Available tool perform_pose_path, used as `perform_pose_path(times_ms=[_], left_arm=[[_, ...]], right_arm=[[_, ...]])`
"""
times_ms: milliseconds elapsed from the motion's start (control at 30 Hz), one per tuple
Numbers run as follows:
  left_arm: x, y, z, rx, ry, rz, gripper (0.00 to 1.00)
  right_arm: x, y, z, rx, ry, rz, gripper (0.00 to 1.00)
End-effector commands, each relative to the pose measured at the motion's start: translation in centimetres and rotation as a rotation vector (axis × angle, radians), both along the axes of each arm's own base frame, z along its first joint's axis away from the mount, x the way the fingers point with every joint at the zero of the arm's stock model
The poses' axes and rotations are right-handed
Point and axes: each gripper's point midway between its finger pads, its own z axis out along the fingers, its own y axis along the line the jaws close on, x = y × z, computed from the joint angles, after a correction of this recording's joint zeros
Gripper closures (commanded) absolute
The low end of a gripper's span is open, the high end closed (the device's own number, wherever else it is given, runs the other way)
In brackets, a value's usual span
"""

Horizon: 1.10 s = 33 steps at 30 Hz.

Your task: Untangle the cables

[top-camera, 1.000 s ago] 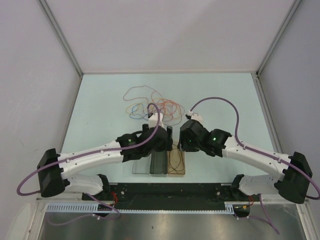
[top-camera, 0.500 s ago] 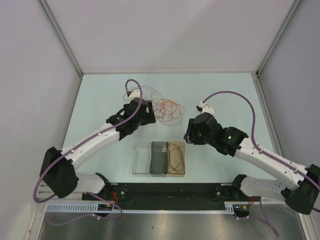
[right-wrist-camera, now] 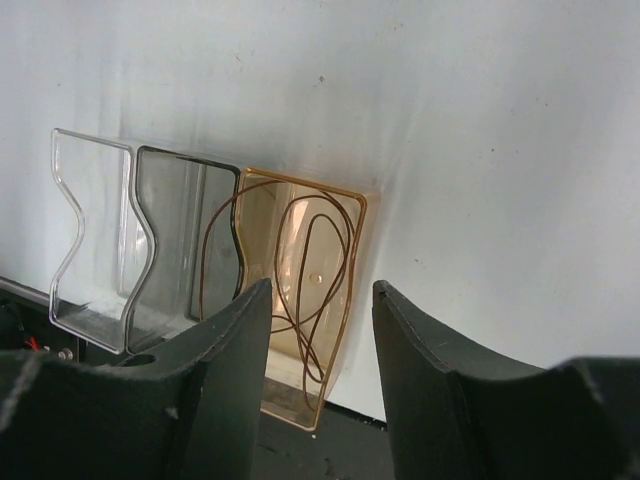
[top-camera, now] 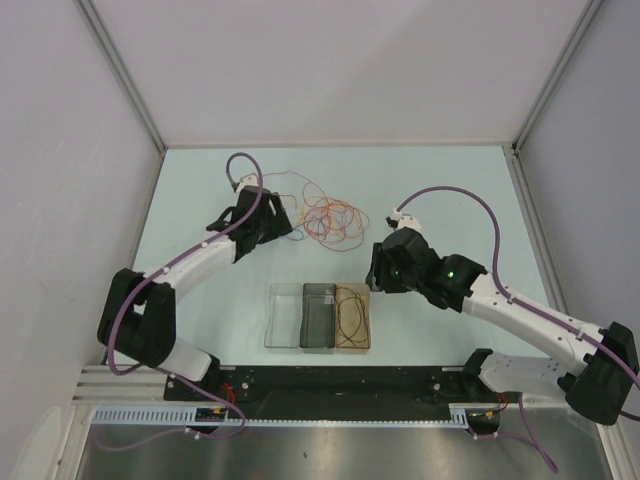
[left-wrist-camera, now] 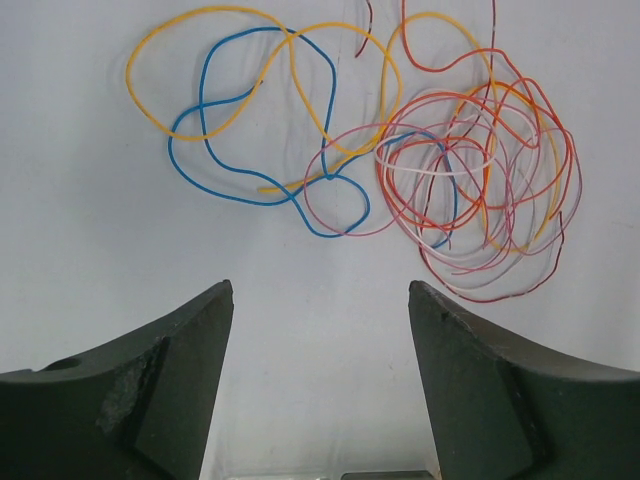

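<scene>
I will move my left gripper down to the blue loop next, onto its near crossing (left-wrist-camera: 292,198), beside the yellow cable's end, because the loop spreads clear of the dense red knot.
The cables (top-camera: 327,218) lie in a loose tangle on the far middle of the table. In the left wrist view a blue loop (left-wrist-camera: 215,130) and a yellow loop (left-wrist-camera: 160,60) spread left of a dense red, orange and pink knot (left-wrist-camera: 480,170). A dark brown cable (top-camera: 351,314) lies coiled alone in the amber compartment and also shows in the right wrist view (right-wrist-camera: 322,262). My left gripper (top-camera: 272,226) (left-wrist-camera: 320,290) is open and empty, just left of the tangle. My right gripper (top-camera: 376,272) (right-wrist-camera: 320,290) is open and empty, by the tray's right end.
A three-part tray stands at the near middle: a clear compartment (top-camera: 272,318), a dark grey one (top-camera: 318,290) and an amber one (top-camera: 368,318). Its rims show in the right wrist view (right-wrist-camera: 60,230). White walls enclose the table on three sides.
My left arm has swung from over the tray out to the far left, beside the tangle. My right gripper has drawn back to the right of the tray. The cables have not moved.
</scene>
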Motion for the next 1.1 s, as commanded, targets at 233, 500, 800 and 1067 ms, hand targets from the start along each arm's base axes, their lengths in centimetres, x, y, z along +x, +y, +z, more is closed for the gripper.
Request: perform_pose_path(times_ms=[233,500,800,1067], left_arm=[[2.3,0.2,-3.0,-0.098,0.027,0.114,0.26],[3.1,1.4,-4.5,-0.114,0.028,0.190,0.29],[4.4,2.6,-6.0,-0.141,0.014,0.238,0.34],[5.7,1.7,-6.8,-0.169,0.011,0.228,0.55]], right_arm=[[0.8,-0.2,-0.4,0.014,0.001,0.032,0.51],[1.9,-1.5,-0.5,0.018,0.005,0.007,0.51],[2.7,-1.9,-1.6,0.022,0.032,0.000,0.54],[2.9,-1.7,-2.3,0.026,0.051,0.006,0.57]])
